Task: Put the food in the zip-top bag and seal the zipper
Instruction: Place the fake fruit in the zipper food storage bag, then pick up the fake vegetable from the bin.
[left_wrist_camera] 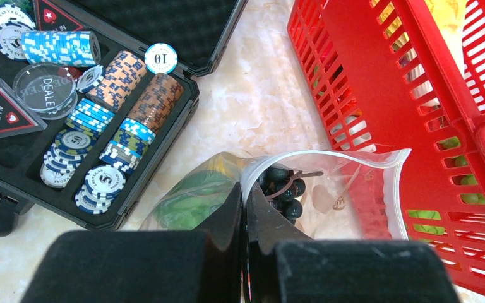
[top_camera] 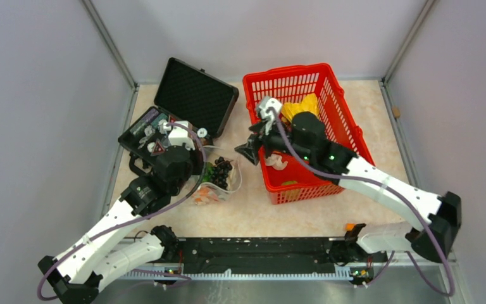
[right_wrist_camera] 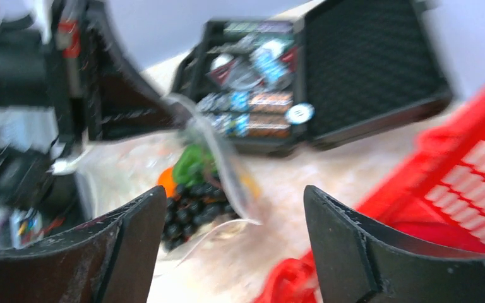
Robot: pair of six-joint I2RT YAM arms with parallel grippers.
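My right gripper swings to the right in the top view next, over the red basket's side, then down onto the pale food [top_camera: 276, 163], as it still lies unbagged.
The clear zip-top bag [top_camera: 221, 180] lies on the table between the black case and the red basket. Its mouth stands open, and the whitish zipper [left_wrist_camera: 328, 158] curves along the edge. Inside it are dark grapes [left_wrist_camera: 282, 189], a green pepper [left_wrist_camera: 186, 203] and an orange piece [right_wrist_camera: 166, 180]. My left gripper [left_wrist_camera: 245, 189] is shut on the bag's mouth edge at its left end. My right gripper [right_wrist_camera: 233, 196] hangs open just right of the bag, by the basket's left wall [top_camera: 251, 152], with nothing between its fingers. More food, yellow [top_camera: 307, 104], pale [top_camera: 277, 162] and green [top_camera: 289, 185], lies in the basket.
The red mesh basket [top_camera: 348, 117] stands right of the bag, its wall close to the bag's mouth [left_wrist_camera: 379, 95]. An open black case [top_camera: 193, 95] with poker chips [left_wrist_camera: 117, 107] sits behind the bag at the left. Grey walls close in the table.
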